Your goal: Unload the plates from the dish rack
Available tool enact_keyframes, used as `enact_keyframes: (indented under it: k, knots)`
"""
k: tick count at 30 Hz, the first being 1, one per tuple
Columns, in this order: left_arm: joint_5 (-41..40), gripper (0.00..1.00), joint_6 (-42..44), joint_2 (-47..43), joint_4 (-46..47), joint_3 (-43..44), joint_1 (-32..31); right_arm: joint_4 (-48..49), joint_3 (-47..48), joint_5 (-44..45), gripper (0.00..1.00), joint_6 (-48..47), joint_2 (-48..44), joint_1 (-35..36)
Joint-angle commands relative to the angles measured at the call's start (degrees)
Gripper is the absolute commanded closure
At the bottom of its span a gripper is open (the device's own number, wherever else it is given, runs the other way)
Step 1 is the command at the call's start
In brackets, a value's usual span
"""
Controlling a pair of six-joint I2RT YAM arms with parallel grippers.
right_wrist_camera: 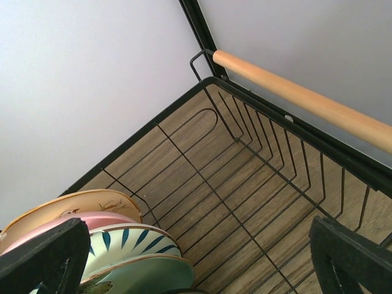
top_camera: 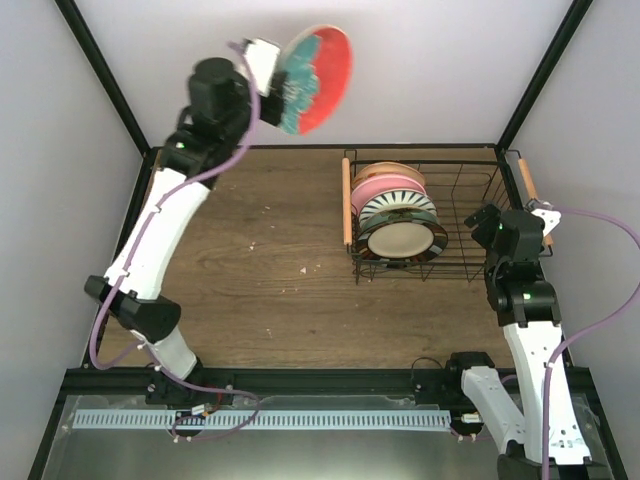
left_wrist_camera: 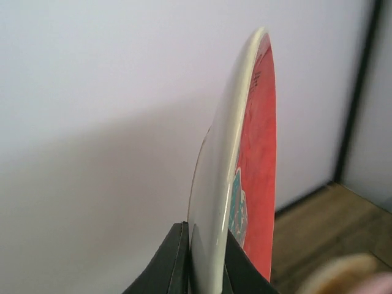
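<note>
My left gripper lowers to the table's bare far corner opposite the rack next, turns the red plate flat and releases its rim, since that corner is bare.
My left gripper [top_camera: 272,78] is raised high at the back left and is shut on the rim of the red plate with teal flowers [top_camera: 318,75]. In the left wrist view the plate [left_wrist_camera: 257,153] stands edge-on between the black jaws of the left gripper [left_wrist_camera: 205,231]. The black wire dish rack [top_camera: 430,153] sits at the right. In its left part stand the tan plate [top_camera: 388,169], the pink plate [top_camera: 386,187], the striped plate [top_camera: 398,207] and the mint green plate [top_camera: 403,240]. My right gripper [top_camera: 497,228] is open and empty over the rack's right part, apart from the plates.
The rack's wooden handles run along its left side [top_camera: 347,200] and right side [top_camera: 530,188]; one handle shows in the right wrist view [right_wrist_camera: 306,101]. Black frame posts and white walls enclose the wooden table [top_camera: 260,270]. The rack's wire floor [right_wrist_camera: 257,184] lies under the right gripper [right_wrist_camera: 196,269].
</note>
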Motion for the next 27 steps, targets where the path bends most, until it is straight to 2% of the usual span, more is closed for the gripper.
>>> enact_keyframes:
  k: [1,4,8,10,14,19,27]
  knots:
    - [-3.27,0.96,-14.81,-4.62,10.46,-1.85,13.12,1.36,1.98,-0.09,0.00,0.95,0.72,-0.23]
    - [-2.01,0.96,-22.29,-6.77,10.10,-10.83,21.35,1.25,2.16,-0.76,0.00,1.21,1.39,-0.22]
    - [4.68,0.96,-33.45,-9.54,10.29,-23.80,31.77,1.06,2.43,-1.10,0.00,1.08,2.14,-0.22]
    - [8.38,0.96,-36.21,-11.11,12.26,-30.61,35.29,0.86,2.62,-1.47,0.00,0.93,2.64,-0.23]
    - [16.68,0.96,-42.75,-12.71,17.76,-40.82,40.14,1.02,3.19,-2.42,0.00,0.92,3.86,-0.22]
    - [26.49,0.96,-52.85,-12.09,26.23,-48.99,44.35,1.59,4.37,-3.92,0.00,1.30,5.87,-0.22]
    - [34.06,0.96,-61.57,-7.02,35.51,-60.89,52.77,1.54,6.02,-4.70,0.00,1.52,7.57,-0.22]
